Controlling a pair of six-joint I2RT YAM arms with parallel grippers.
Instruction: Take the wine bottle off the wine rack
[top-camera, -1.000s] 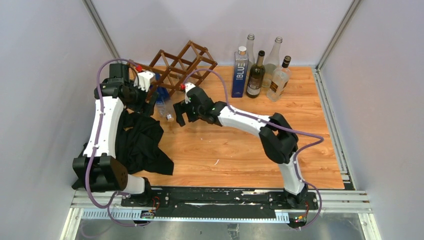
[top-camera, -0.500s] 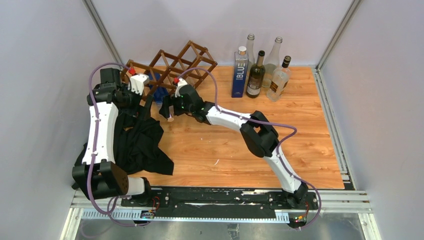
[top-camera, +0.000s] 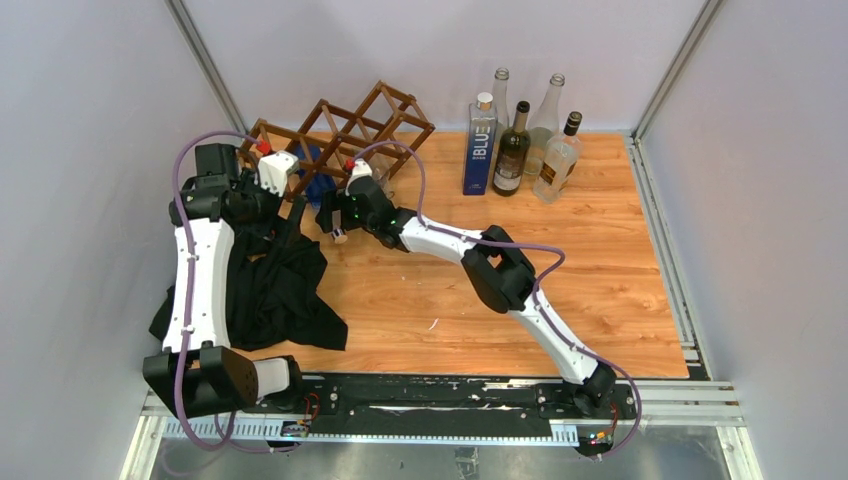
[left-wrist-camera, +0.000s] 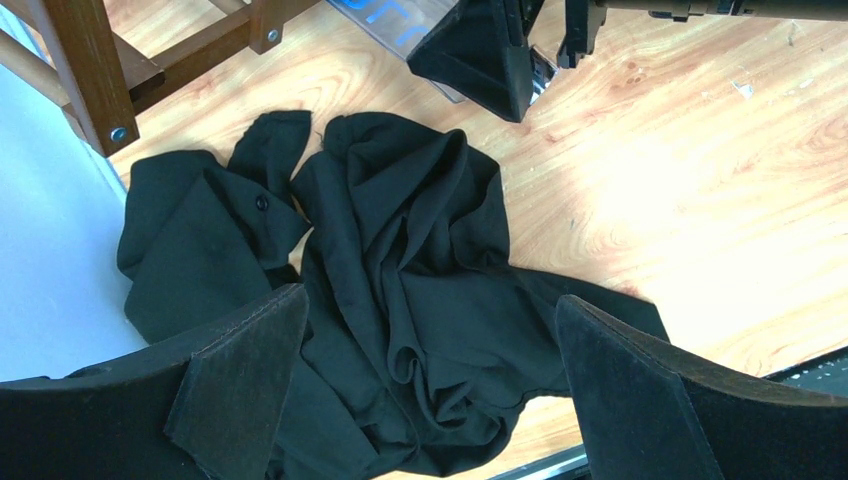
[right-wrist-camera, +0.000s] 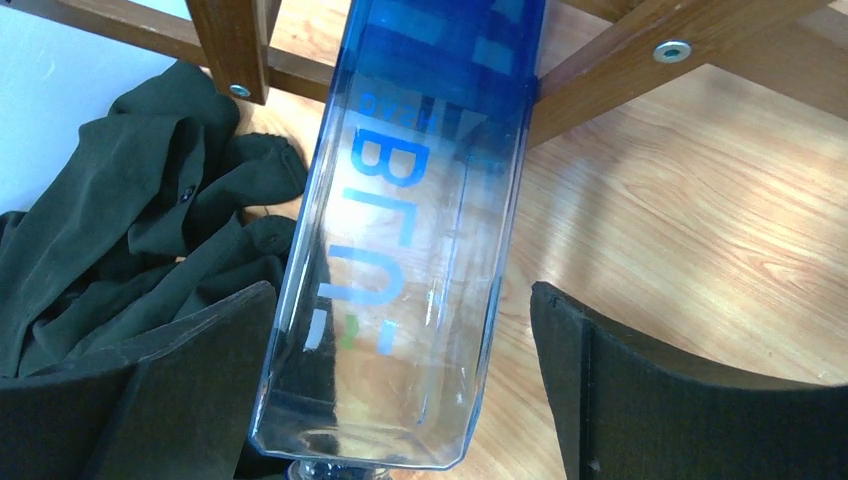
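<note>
The bottle lies slanted between my open fingers, so my right gripper will next turn in line with it, ease outward and close on its clear body (right-wrist-camera: 386, 365).
The wine rack (top-camera: 370, 115), a dark brown lattice, stands at the back left. A clear and blue square wine bottle (right-wrist-camera: 420, 200) lies in one of its low cells (right-wrist-camera: 620, 70), with its neck end sticking out over the table. My right gripper (right-wrist-camera: 403, 295) is open and straddles the bottle near its shoulder. The left pad is close to the glass and a gap shows on the right. From above, the right gripper (top-camera: 335, 215) sits just in front of the bottle (top-camera: 315, 172). My left gripper (left-wrist-camera: 428, 305) hangs open over a black cloth (left-wrist-camera: 400, 250) with nothing in it.
The crumpled black cloth (top-camera: 275, 290) covers the table's left side beside the rack. A tall blue bottle (top-camera: 480, 145) and several glass bottles (top-camera: 530, 145) stand at the back right. The left wall is close to the rack and my left arm (top-camera: 200, 270).
My right arm has reached left and brought its open jaws around the bottle's end. My left gripper has opened wider and drawn back left, off the bottle.
</note>
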